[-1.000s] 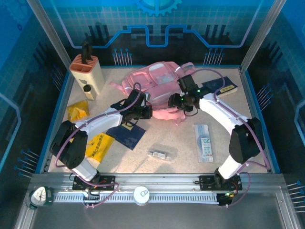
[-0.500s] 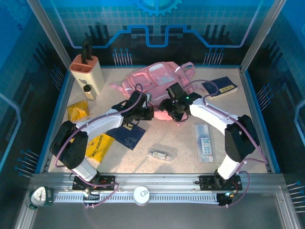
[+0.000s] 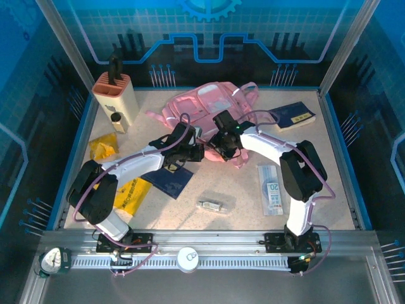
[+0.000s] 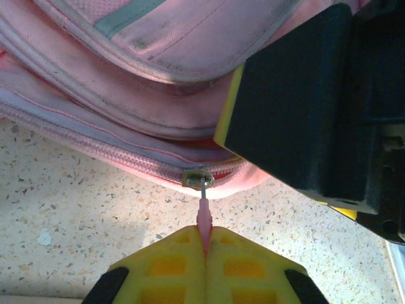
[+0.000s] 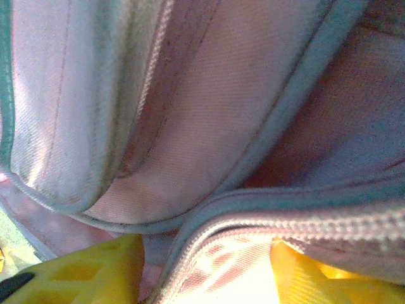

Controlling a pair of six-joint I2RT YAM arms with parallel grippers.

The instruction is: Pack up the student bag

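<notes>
My left gripper is to pull the zip's pull to the bag's side by the beige holder [image 3: 169, 121] next and let go of it there, because that side is outward along the zip, which is still closed.
The pink student bag [image 3: 202, 101] lies at the back middle of the table. My left gripper [image 3: 197, 152] is at its near edge, shut on the pink zip pull [image 4: 205, 218], which hangs from the metal slider [image 4: 197, 178]. In the left wrist view the left gripper [image 4: 207, 237] has its yellow pads pressed together round the pull. My right gripper [image 3: 218, 147] is just to the right, its black body [image 4: 297, 107] close over the bag. In the right wrist view the right gripper [image 5: 209, 266] is open around the zip edge [image 5: 266, 221], with fabric filling the gap between its fingers.
A beige holder with a black top [image 3: 114, 98] stands back left. Yellow packets [image 3: 103, 147] [image 3: 130, 193] and a dark blue notebook [image 3: 166, 178] lie left. A blue book [image 3: 292, 116], a ruler pack [image 3: 272, 189] and a small clear item [image 3: 212, 204] lie right and front.
My right gripper has moved left along the bag's near edge to beside the left gripper and closed in on the zip edge. The left gripper has stayed on the pull.
</notes>
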